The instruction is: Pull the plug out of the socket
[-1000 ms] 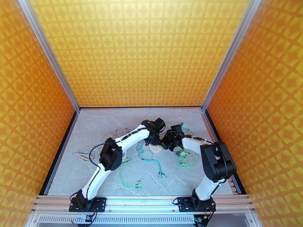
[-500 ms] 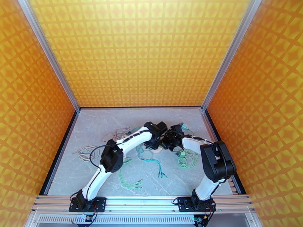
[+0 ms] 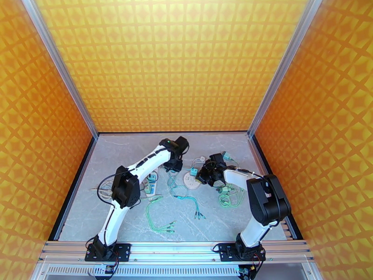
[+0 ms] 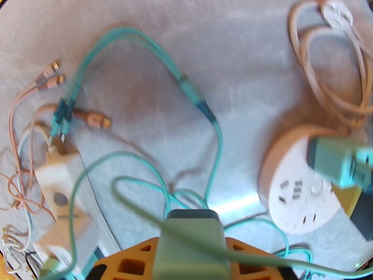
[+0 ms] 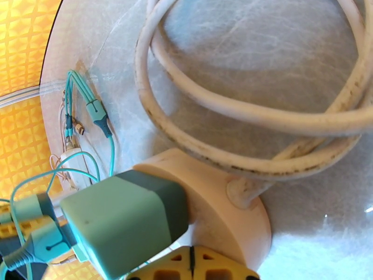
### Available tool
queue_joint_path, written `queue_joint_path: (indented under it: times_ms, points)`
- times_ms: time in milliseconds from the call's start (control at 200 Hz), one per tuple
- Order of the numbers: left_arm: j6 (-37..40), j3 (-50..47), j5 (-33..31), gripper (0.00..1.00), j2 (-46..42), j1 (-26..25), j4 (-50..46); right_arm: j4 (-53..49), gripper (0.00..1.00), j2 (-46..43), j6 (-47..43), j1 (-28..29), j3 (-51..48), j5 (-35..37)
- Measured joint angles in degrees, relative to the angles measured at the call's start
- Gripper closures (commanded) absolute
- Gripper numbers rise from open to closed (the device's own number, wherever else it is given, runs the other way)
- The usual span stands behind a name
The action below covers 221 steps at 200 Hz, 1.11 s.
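My left gripper will next move the green-grey plug (image 4: 189, 243) away from my base, past the teal cables, and then lower the plug to let go of it.
A round white socket (image 3: 190, 181) lies mid-table, with a teal plug (image 3: 193, 172) standing in it. In the right wrist view that teal plug (image 5: 126, 220) sits on top of the socket (image 5: 224, 206), beside a thick white cord (image 5: 233, 113). My right gripper (image 3: 204, 176) rests at the socket's right edge; its yellow fingers (image 5: 191, 264) meet, shut. My left gripper (image 3: 175, 165) is left of the socket and apart from it, shut on a green-grey plug (image 4: 189, 243) that trails a teal cable. The socket (image 4: 298, 187) shows to its right.
A white power strip (image 3: 150, 185) lies under the left arm, also seen in the left wrist view (image 4: 65, 201). Teal cables (image 3: 186, 199) sprawl in front of the socket, and more (image 3: 231, 197) lie by the right arm. Pale cables (image 3: 107, 186) lie at the left.
My left arm has swung left and back, away from the socket, carrying the green-grey plug. The socket and the teal plug on it are now uncovered. The right arm has stayed put.
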Motion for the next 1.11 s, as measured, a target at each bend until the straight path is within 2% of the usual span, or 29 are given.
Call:
queue_joint_path:
  times_ms: [255,555,850,940,1005,1105]
  points:
    - [-0.2,4.4,5.0,1.0,2.7,6.6,4.8,-5.7,1.0,-2.7,-0.8,-0.1,0.0,3.3]
    - [-2.5,5.0,10.9,0.96,4.6,15.3,12.7,-9.2,0.91,-9.4,-1.6,-0.3,0.0,4.4]
    - [-7.5,5.6,18.9,0.9,10.6,16.7,22.0,-11.2,0.87,-12.3,-2.1,-0.3,0.0,5.4]
    - [-10.3,5.6,21.7,0.87,12.5,16.3,25.5,-11.5,0.83,-12.9,-2.0,-0.3,0.0,5.9]
    - [-12.0,5.6,23.1,0.82,13.6,15.7,27.8,-11.6,0.79,-13.4,-1.9,-0.3,-0.1,6.2]
    - [-14.2,5.7,24.3,0.63,15.0,14.9,29.9,-11.7,0.77,-14.5,-1.9,-0.3,-1.2,6.7]
